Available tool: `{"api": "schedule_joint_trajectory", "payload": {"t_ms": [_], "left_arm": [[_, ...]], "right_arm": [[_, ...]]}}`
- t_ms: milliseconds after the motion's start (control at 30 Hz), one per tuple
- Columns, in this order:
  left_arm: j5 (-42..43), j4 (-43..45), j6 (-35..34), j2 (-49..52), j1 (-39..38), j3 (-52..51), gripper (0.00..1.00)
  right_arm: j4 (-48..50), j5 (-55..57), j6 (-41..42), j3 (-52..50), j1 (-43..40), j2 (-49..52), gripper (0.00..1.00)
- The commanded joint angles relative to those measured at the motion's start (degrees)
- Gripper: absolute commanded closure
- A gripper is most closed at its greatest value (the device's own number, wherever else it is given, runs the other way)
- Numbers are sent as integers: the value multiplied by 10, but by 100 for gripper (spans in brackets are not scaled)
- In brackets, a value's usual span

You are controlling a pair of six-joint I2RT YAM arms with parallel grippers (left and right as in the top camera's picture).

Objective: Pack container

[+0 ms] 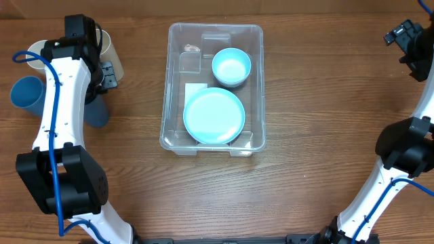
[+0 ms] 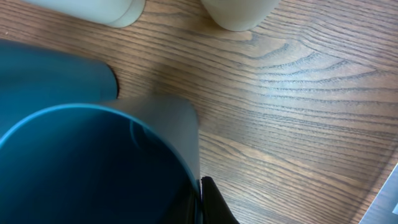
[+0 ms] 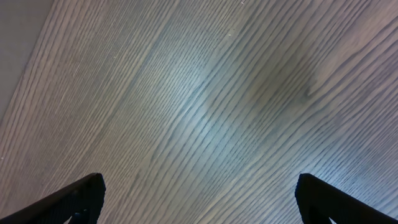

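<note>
My left gripper lifts across to the container's empty far corner [image 1: 190,51] next and lets go of the blue cup. This corner lies to the gripper's right in the overhead view.
The clear container [image 1: 256,88] stands in the middle of the table and holds a light blue plate [image 1: 214,115] and a light blue bowl [image 1: 231,66]. Its corner shows in the left wrist view [image 2: 388,193]. My left gripper [image 1: 103,85] is at the cups on the left. It is shut on the rim of a blue cup [image 1: 98,113], which fills the lower left of the left wrist view [image 2: 93,168], with one finger [image 2: 211,202] against its outer wall. My right gripper [image 1: 407,37] is open and empty at the far right, over bare wood [image 3: 199,193].
A second blue cup [image 1: 27,95] lies at the far left and also shows in the left wrist view [image 2: 56,78]. A cream cup [image 1: 112,55] lies behind my left gripper. Two cream cups [image 2: 118,11] [image 2: 239,15] show in the left wrist view.
</note>
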Motion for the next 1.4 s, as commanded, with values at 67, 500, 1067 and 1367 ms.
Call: {"api": "schedule_joint_trajectory", "payload": {"t_ms": [67,500,1067,1367], "left_arm": [[41,-7,-8,-3,-16,1,96],[44,-120,-9,-95,-173,287,96],[-46,-33,12,86,-335,350,96],[-60,13,18,169,-325,350,96]], "right_arm": [[2,1,3,16,0,-27,0],[2,1,3,16,0,-27,0],[2,1,3,16,0,-27,0],[2,1,3,16,0,-27,0]]}}
